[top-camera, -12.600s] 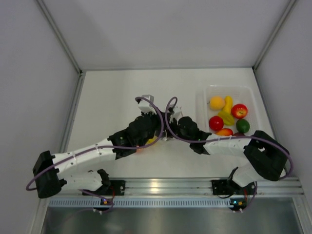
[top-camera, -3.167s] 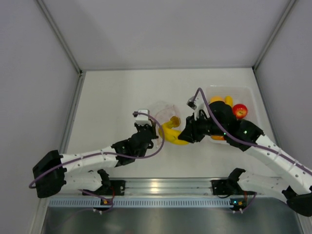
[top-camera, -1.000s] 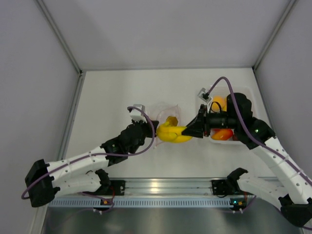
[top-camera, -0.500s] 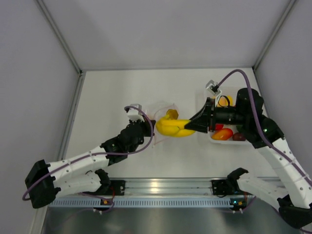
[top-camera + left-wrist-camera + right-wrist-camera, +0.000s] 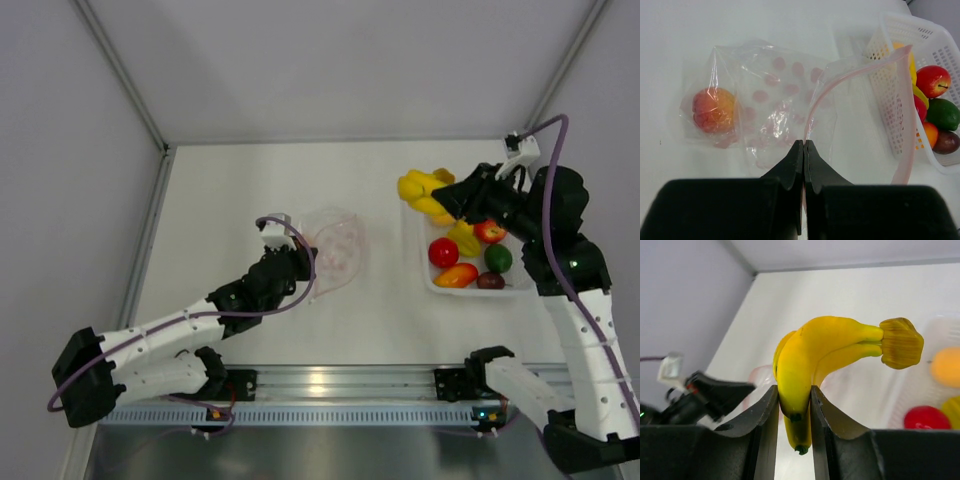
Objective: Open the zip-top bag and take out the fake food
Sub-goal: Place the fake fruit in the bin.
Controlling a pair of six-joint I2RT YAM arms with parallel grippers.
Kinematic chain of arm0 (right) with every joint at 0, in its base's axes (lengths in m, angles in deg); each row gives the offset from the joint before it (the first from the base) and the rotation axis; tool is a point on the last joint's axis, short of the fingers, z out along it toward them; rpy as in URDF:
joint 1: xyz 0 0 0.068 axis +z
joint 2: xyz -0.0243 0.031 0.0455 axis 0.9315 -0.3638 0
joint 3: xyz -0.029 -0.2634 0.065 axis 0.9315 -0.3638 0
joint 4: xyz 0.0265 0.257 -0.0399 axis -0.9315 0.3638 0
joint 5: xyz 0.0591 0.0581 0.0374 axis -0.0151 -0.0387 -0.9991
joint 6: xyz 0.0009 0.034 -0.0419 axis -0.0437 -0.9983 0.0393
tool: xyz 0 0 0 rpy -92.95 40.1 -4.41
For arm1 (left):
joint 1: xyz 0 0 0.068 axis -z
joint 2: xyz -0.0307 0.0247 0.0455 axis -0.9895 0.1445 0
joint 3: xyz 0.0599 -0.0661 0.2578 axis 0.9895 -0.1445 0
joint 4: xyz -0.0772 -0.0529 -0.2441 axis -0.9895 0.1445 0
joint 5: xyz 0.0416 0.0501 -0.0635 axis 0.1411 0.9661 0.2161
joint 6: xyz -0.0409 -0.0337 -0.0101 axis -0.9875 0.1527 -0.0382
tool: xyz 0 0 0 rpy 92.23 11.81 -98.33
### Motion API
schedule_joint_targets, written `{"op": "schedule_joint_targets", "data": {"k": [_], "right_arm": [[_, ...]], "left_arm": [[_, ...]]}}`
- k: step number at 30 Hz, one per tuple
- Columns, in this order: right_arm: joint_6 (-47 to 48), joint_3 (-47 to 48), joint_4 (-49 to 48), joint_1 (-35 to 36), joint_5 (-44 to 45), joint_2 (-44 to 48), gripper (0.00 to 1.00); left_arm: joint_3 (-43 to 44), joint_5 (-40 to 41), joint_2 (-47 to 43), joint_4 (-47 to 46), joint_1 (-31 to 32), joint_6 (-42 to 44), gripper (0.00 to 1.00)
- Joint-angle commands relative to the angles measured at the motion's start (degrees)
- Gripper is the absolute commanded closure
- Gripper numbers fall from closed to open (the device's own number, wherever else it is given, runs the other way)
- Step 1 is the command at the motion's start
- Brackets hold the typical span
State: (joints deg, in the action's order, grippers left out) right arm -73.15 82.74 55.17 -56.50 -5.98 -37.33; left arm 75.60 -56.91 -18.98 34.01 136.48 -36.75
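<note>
I need to move my right gripper down and to the right in its wrist view to the tray's yellow piece (image 5: 465,238) (image 5: 952,410) and let go of the bananas among the fruit.
The clear zip-top bag (image 5: 336,244) lies open on the table, its pink zip strip (image 5: 904,120) arching up. My left gripper (image 5: 303,264) is shut on the bag's near edge (image 5: 804,142). A peach-coloured fruit (image 5: 713,109) sits inside the bag at its far left. My right gripper (image 5: 452,203) is shut on a bunch of yellow bananas (image 5: 424,193) and holds it in the air over the tray's far-left corner. In the right wrist view, the fingers (image 5: 794,390) clamp the bananas (image 5: 825,345) near their tips.
A clear latticed tray (image 5: 420,272) at the right holds a tomato (image 5: 443,252), an apple (image 5: 490,231), a lime (image 5: 497,258), a peach-orange fruit (image 5: 457,275), a dark purple piece (image 5: 490,281) and a yellow piece (image 5: 465,240). It also shows in the left wrist view (image 5: 880,75).
My right gripper has carried the bananas from the bag's mouth up and to the right, over the tray. My left gripper has stayed shut on the bag.
</note>
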Motion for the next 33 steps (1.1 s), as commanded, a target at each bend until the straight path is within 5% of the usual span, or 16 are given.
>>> {"op": "schedule_joint_targets", "data": {"k": [1,9,22,33], "right_arm": [[0.9,-2.15,-1.38,-5.02,14.67,0.35,1.0],[3.36,-20.87,-26.59,-8.56,28.21,3.07,1.0],[7.58,-39.34,-55.95,-11.29,26.64,-1.57,0.99],[7.23,-43.48,-49.48,-11.29,26.81,-2.47,0.34]], "left_arm": [[0.83,-0.97,-1.13,-0.31,-0.29,0.3,1.0],[1.27,-2.2,-1.74,-0.31,-0.38,1.01,1.0],[0.75,-5.01,-4.03,-0.14,-0.38,1.45,1.0],[2.06,-6.24,-4.55,1.18,-0.38,2.24,1.0]]}}
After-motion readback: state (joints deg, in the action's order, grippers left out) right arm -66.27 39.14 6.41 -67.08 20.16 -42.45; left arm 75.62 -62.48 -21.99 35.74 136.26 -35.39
